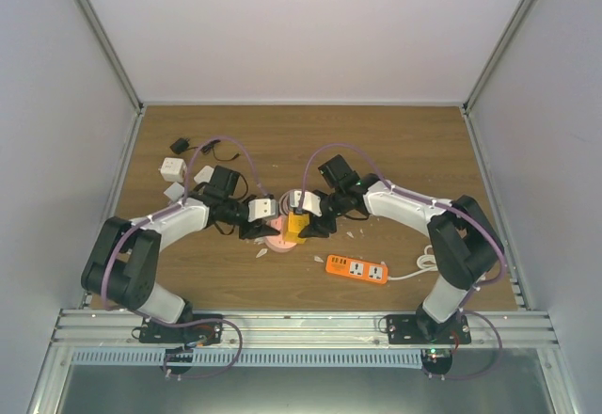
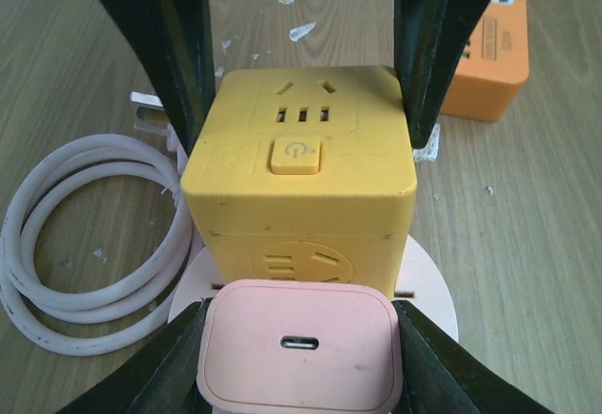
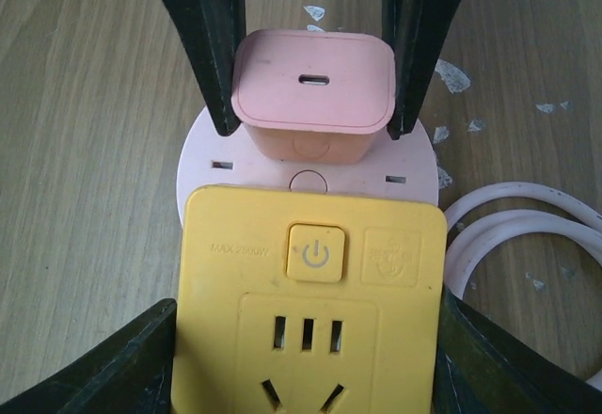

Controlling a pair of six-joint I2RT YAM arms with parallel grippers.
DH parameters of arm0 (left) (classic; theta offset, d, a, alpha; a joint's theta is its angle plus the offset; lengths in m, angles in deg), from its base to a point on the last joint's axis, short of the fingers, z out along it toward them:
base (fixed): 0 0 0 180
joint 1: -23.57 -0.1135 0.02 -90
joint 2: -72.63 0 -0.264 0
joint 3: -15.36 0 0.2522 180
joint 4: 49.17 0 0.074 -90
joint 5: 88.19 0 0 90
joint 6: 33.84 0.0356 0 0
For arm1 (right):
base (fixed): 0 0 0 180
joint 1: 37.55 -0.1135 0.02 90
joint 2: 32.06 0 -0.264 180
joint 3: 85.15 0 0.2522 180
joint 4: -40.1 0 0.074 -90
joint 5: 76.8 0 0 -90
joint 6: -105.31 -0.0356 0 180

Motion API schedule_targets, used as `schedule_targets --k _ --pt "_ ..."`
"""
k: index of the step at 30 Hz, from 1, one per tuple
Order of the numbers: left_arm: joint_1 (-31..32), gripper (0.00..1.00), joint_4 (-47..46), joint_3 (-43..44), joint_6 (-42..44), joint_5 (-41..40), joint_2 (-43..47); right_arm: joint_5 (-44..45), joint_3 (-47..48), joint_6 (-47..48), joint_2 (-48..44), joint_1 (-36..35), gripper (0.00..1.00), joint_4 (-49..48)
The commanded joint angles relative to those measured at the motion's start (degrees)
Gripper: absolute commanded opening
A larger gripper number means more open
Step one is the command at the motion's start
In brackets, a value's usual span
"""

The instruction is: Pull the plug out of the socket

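Observation:
I will next move my left gripper up, then to the left in the top view and down beside the white adapters, and let go of the pink plug clear of its socket base.
A pink charger plug (image 2: 299,343) stands port-up over a round pink socket base (image 2: 428,282), next to a yellow cube socket (image 2: 299,179) that stands on the same base. My left gripper (image 2: 299,348) is shut on the pink plug, one finger on each side. My right gripper (image 3: 306,339) is shut on the yellow cube (image 3: 310,301). The right wrist view shows the plug (image 3: 312,80) between the left fingers (image 3: 214,56), its underside close to the base (image 3: 202,165); I cannot tell whether its prongs are still in. In the top view both grippers meet at the cube (image 1: 297,226).
An orange power strip (image 1: 357,269) lies right of the cube, with a white cord (image 1: 428,263). A coiled pale cable (image 2: 94,245) lies beside the base. White adapters (image 1: 172,167) and a black one (image 1: 179,145) lie at the back left. White flecks (image 3: 451,75) dot the wooden table.

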Motion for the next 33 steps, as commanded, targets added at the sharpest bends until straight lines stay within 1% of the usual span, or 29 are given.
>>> schedule_targets --k 1,4,6,12,16,20,23,27,30,33 --pt "2.89 0.22 -6.78 -1.71 3.56 2.6 4.03 2.25 1.39 -1.35 2.55 -0.36 0.23 -0.82" --pt "3.72 0.22 -8.77 -3.42 4.3 -1.13 4.34 2.56 1.48 -1.68 2.55 -0.34 0.23 -1.03" --pt "3.98 0.22 -9.94 -3.14 1.28 -2.14 4.02 2.66 1.48 -1.85 2.63 -0.34 0.23 -1.1" --pt "3.33 0.22 -4.56 2.99 -5.69 6.41 1.14 3.4 1.41 -1.96 2.73 -0.5 0.23 -1.36" --pt "2.56 0.21 -1.95 5.37 -8.29 8.24 -0.19 3.53 1.22 -2.07 2.56 -0.52 0.23 -1.47" --pt "0.63 0.19 1.29 8.07 -9.88 10.51 -2.6 3.71 1.15 -2.08 2.48 -0.48 0.23 -1.54" --pt "-0.51 0.18 1.37 7.96 -9.74 11.72 -2.25 3.81 1.09 -2.03 2.42 -0.54 0.22 -1.58" --pt "0.26 0.18 0.43 5.51 -4.93 10.22 1.21 3.75 1.26 -2.25 2.53 -0.52 0.22 -1.72" --pt "2.42 0.19 -0.62 3.12 -0.21 6.54 4.38 3.54 1.56 -2.41 2.8 -0.53 0.22 -1.63" --pt "4.66 0.19 -0.95 1.68 2.79 2.15 5.36 3.47 1.83 -2.64 3.05 -0.5 0.22 -1.64"
